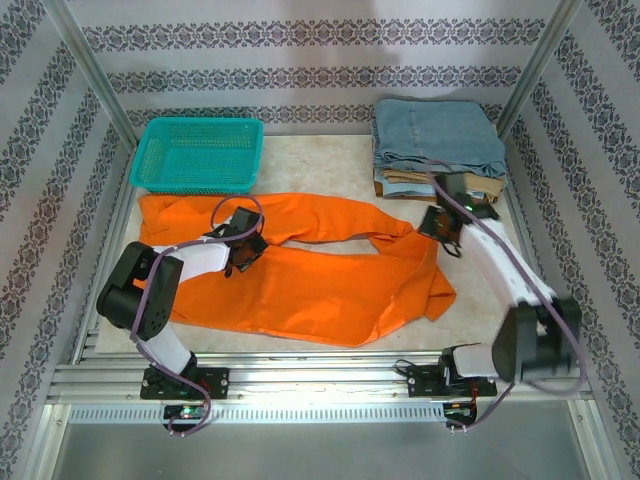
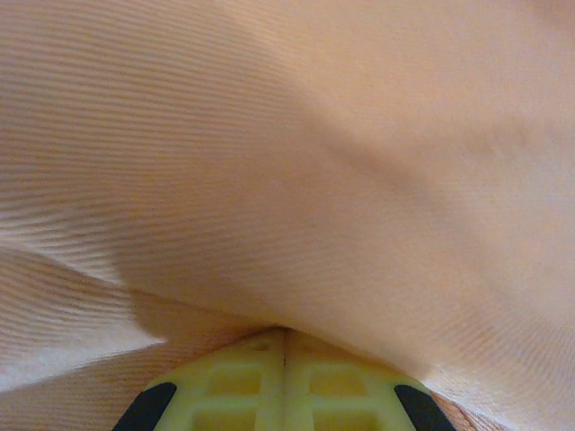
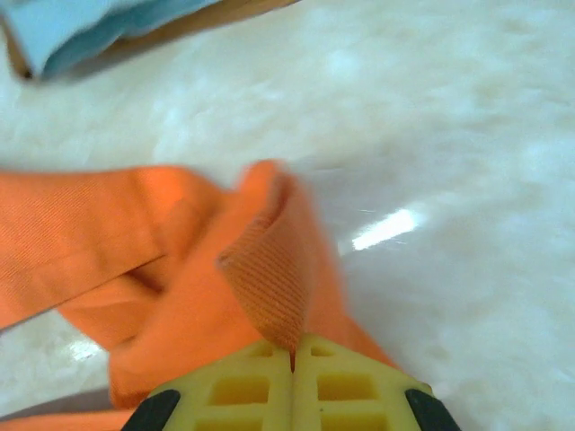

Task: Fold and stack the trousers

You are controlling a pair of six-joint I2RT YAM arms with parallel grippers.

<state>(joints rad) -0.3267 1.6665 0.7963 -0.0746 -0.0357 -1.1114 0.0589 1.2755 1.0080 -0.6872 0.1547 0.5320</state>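
My right gripper should next move back and away from the basket to let go of the fold, because the bare tabletop (image 1: 474, 292) beside the rumpled end lies back from it.
The orange trousers (image 1: 320, 285) lie spread and rumpled across the middle of the table, one leg running left toward the basket. My left gripper (image 1: 240, 262) presses down on the left part of them. In the left wrist view its yellow fingers (image 2: 286, 334) are shut, with the pale orange cloth (image 2: 314, 162) bunched right over the tips. My right gripper (image 1: 447, 238) sits at the trousers' right end. In the right wrist view it (image 3: 294, 341) is shut on a raised fold of the orange cloth (image 3: 269, 278), above the white tabletop.
A teal basket (image 1: 195, 155) stands at the back left. At the back right a folded light blue denim pair (image 1: 440, 135) lies on a tan pair (image 1: 440, 185); a corner of that stack (image 3: 81, 27) is close to my right gripper. Metal frame posts bound the table.
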